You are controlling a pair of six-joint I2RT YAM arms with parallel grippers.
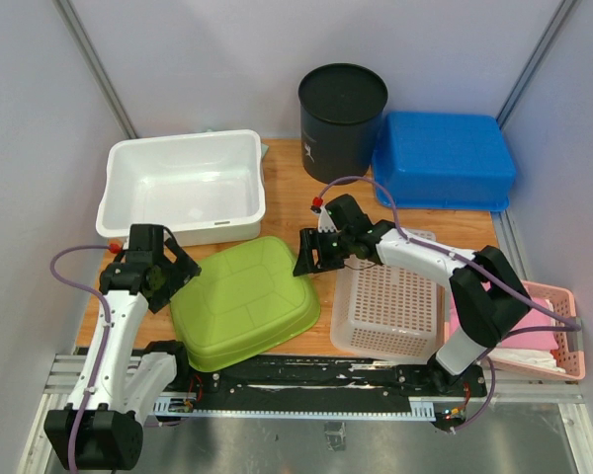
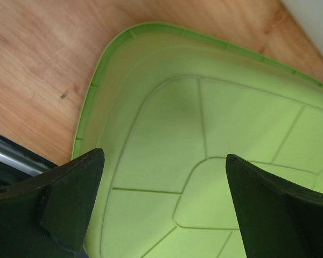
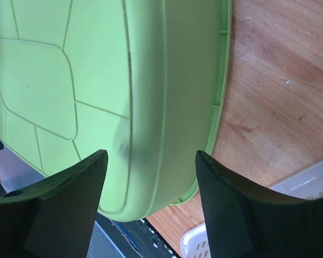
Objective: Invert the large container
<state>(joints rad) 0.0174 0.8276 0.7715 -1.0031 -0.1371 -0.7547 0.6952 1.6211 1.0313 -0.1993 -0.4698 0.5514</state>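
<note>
Next, my left gripper lifts, swings outward and lowers astride the white tub's rim by the black bucket, since the white tub still stands upright outward of the gripper.
The large lime-green container (image 1: 245,301) lies upside down on the wooden table near its front edge, ribbed bottom facing up. It fills the left wrist view (image 2: 204,123) and the right wrist view (image 3: 70,80). My left gripper (image 1: 168,276) is open and empty, just above the container's left corner (image 2: 164,155). My right gripper (image 1: 314,259) is open and empty, above the container's right rim (image 3: 151,153), its fingers straddling the side wall without touching it.
A white tub (image 1: 183,183) stands at the back left. A black bucket (image 1: 342,109) and an overturned blue tub (image 1: 443,158) are at the back right. A white perforated basket (image 1: 390,306) sits right of the green container, a pink basket (image 1: 558,341) beyond it.
</note>
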